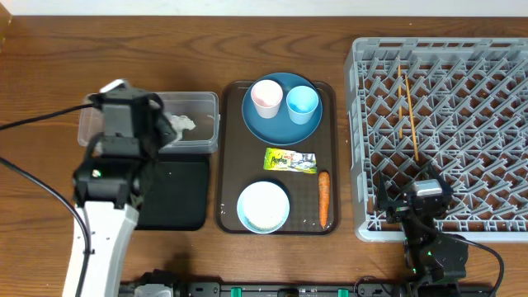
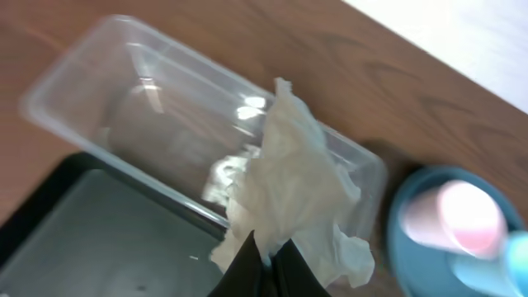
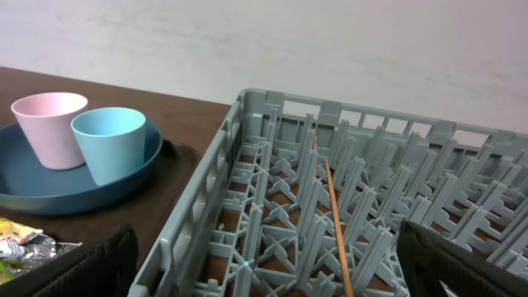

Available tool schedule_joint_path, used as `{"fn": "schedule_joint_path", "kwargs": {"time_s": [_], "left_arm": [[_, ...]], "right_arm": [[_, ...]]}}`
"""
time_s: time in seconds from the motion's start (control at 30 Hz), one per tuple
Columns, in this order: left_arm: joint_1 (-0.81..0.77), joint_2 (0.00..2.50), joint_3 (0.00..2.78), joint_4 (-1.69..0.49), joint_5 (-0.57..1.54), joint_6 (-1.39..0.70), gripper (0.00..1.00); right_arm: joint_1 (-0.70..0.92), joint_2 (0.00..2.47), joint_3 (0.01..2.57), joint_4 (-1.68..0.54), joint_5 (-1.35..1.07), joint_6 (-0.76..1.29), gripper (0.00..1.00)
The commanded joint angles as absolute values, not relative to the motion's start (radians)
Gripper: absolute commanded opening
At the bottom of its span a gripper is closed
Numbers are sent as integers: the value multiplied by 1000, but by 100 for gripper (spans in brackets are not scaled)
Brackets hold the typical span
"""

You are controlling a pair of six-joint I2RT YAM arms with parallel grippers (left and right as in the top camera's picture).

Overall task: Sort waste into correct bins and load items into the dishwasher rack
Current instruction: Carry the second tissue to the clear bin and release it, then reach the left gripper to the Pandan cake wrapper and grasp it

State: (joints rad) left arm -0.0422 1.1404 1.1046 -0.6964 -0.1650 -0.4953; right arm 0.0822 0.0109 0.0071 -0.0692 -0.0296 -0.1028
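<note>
White scrap is already inside the tub. My left gripper should move down and left in the overhead view into the tub's bare middle (image 2: 172, 150) next and let go of the wad (image 2: 297, 190).
My left gripper (image 2: 266, 252) is shut on a crumpled white paper wad (image 2: 297, 190). It hangs over the near wall of the clear tub (image 2: 124, 99), beside the black tray (image 2: 99, 239). From overhead the wad (image 1: 183, 125) shows at the tub (image 1: 202, 103). A blue plate (image 1: 276, 124) carries a pink cup (image 1: 266, 97) and a light blue cup (image 1: 302, 103). Below them lie the green-yellow wrapper (image 1: 289, 160), the carrot (image 1: 324, 198) and the white bowl (image 1: 264, 206). My right gripper (image 3: 276, 268) is open and empty over the front left corner of the grey dishwasher rack (image 1: 356, 124).
The plate, wrapper, carrot and bowl all sit on a dark brown serving tray (image 1: 227, 165) between the bins and the rack. Thin wooden chopsticks (image 1: 407, 103) lie in the rack. The black tray (image 1: 177, 198) sits just in front of the tub.
</note>
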Motion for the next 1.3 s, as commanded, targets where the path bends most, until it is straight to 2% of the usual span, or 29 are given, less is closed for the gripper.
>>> {"fn": "schedule_joint_path", "kwargs": {"time_s": [0.0,0.4,0.43,0.47,0.5,0.63,0.8,0.97,1.07,1.27], "left_arm": [[26,1199,1117,-699,-181,-463,6],[162,1482,1117,-563,-180,-451,7],[167,1494,1117,-552,-180,-444,17],[170,1501,1117,-543,-180,-438,43],[173,1503,1117,-535,-180,-437,55],[173,1470,1120,-509,-147,-407,67],[168,1360,1121,-528,-56,-400,71],[116,1227,1121,-599,202,-405,71],[20,1153,1121,-687,350,-461,71],[-238,1124,1121,-770,416,-555,71]], "right_arm": [[67,6,6,-72,-34,-106,99],[67,6,6,-72,-34,-106,99],[67,6,6,-72,-34,-106,99],[67,6,6,-72,-34,-106,99],[67,6,6,-72,-34,-106,99],[67,6,6,-72,-34,-106,99],[67,6,6,-72,-34,-106,99],[67,6,6,-72,-34,-106,99],[67,6,6,-72,-34,-106,99],[67,6,6,-72,-34,-106,99]]}}
